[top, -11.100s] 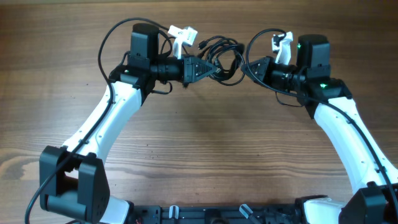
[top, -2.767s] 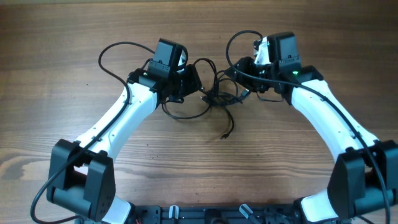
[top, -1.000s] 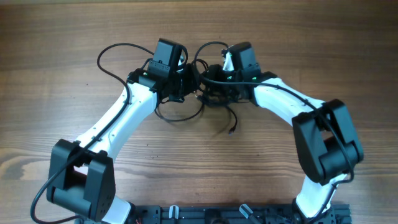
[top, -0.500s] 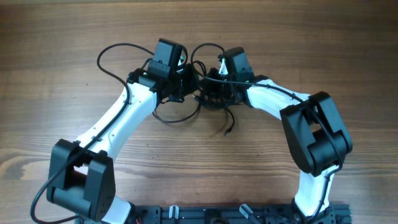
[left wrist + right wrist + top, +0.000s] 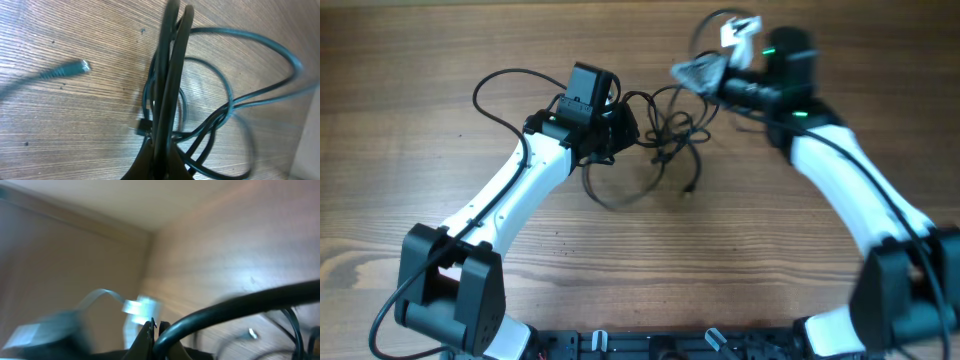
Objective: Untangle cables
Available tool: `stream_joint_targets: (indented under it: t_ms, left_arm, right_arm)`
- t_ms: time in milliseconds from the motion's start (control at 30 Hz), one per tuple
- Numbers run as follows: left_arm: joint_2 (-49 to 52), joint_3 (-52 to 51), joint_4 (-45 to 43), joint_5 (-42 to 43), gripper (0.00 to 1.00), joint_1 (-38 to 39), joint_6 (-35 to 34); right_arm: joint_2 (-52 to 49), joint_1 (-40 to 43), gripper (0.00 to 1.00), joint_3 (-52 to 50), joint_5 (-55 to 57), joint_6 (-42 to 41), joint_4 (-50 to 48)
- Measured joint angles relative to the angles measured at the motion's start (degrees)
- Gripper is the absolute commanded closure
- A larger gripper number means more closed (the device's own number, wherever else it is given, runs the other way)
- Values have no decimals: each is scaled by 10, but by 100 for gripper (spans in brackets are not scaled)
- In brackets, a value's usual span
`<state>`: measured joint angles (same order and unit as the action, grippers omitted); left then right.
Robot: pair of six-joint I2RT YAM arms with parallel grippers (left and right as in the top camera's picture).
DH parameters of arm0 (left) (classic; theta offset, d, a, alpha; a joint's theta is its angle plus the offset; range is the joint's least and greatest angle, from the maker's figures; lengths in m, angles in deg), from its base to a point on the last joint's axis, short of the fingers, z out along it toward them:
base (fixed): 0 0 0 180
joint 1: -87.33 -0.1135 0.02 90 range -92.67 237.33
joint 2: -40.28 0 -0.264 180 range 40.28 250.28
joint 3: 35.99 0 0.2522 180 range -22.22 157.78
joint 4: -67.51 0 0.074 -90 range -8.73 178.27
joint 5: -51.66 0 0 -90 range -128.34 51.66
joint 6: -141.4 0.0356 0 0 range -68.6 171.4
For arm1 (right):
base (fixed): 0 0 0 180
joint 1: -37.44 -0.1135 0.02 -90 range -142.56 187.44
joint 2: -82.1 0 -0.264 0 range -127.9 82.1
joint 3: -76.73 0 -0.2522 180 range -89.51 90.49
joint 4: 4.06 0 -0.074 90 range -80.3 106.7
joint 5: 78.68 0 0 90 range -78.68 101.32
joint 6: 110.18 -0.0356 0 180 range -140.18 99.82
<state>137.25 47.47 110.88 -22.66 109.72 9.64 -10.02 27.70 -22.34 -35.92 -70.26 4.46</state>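
My right gripper will pull the loop away from the tangle, to the right in the overhead view, and let go of it, since the tabletop is bare that way.
The cables (image 5: 672,135) lie as a loose tangle of thin black loops on the wooden table (image 5: 640,260), between my two grippers. One plug end (image 5: 688,189) trails toward the front. My left gripper (image 5: 631,126) is shut on several strands at the tangle's left side. In the left wrist view those strands (image 5: 170,75) run straight up from the shut gripper (image 5: 162,152), and a silver-tipped plug (image 5: 75,67) lies at the left. My right gripper (image 5: 684,72) is blurred, raised at the back right, and shut on one black cable (image 5: 240,305) in the right wrist view (image 5: 159,329).
The left arm's own thicker black wire (image 5: 495,90) loops out at the back left. A white tag (image 5: 740,28) sticks up from the right wrist. Both arm bases (image 5: 450,300) stand at the table's front edge.
My right arm has swung up and to the back, away from the left gripper, pulling a cable with it. The tangle has spread into wider loops. The left arm has stayed still.
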Motion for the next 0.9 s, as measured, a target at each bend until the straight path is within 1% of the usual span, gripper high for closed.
stream_joint_targets:
  t_ms: [67, 133, 233, 267, 300, 367, 433, 467, 500, 533, 567, 633, 667, 767, 833, 900]
  left_arm:
    - [0, 0, 0, -1, 96, 0, 1]
    - [0, 0, 0, 0, 96, 0, 1]
    - [0, 0, -1, 0, 96, 0, 1]
    - [0, 0, -1, 0, 96, 0, 1]
    - [0, 0, 0, 0, 96, 0, 1]
    - [0, 0, 0, 0, 96, 0, 1]
    - [0, 0, 1, 1, 96, 1, 1]
    - [0, 0, 2, 2, 96, 1, 1]
    - [0, 0, 2, 2, 96, 1, 1]
    - [0, 0, 2, 2, 96, 1, 2]
    - [0, 0, -1, 2, 96, 1, 5]
    - [0, 0, -11, 3, 96, 1, 8]
    - [1, 0, -22, 5, 96, 1, 11]
    - [2, -2, -71, 29, 96, 1, 29]
    - [2, -3, -121, 64, 96, 1, 43]
    - [3, -4, -184, 120, 96, 1, 59]
  right_arm:
    - [44, 45, 96, 0, -32, -27, -2]
    - [63, 87, 96, 0, -65, -58, -23]
    - [68, 150, 96, 0, -117, -108, -67]
    - [68, 154, 96, 0, -119, -111, -68]
    - [68, 194, 96, 0, -139, -129, -68]
    - [68, 226, 96, 0, -151, -126, -54]
    - [68, 261, 96, 1, -151, -102, 13]
    - [68, 277, 96, 1, -130, -67, 97]
    - [68, 283, 96, 1, -108, -46, 149]
    - [68, 285, 96, 0, -84, -23, 187]
    - [69, 283, 96, 1, -40, 13, 254]
    - [68, 274, 96, 0, 31, 55, 319]
    - [68, 266, 96, -1, 72, 77, 346]
    - [64, 236, 96, -2, 165, 130, 379]
    - [48, 216, 96, -2, 201, 152, 390]
    - [15, 194, 96, -2, 228, 169, 392]
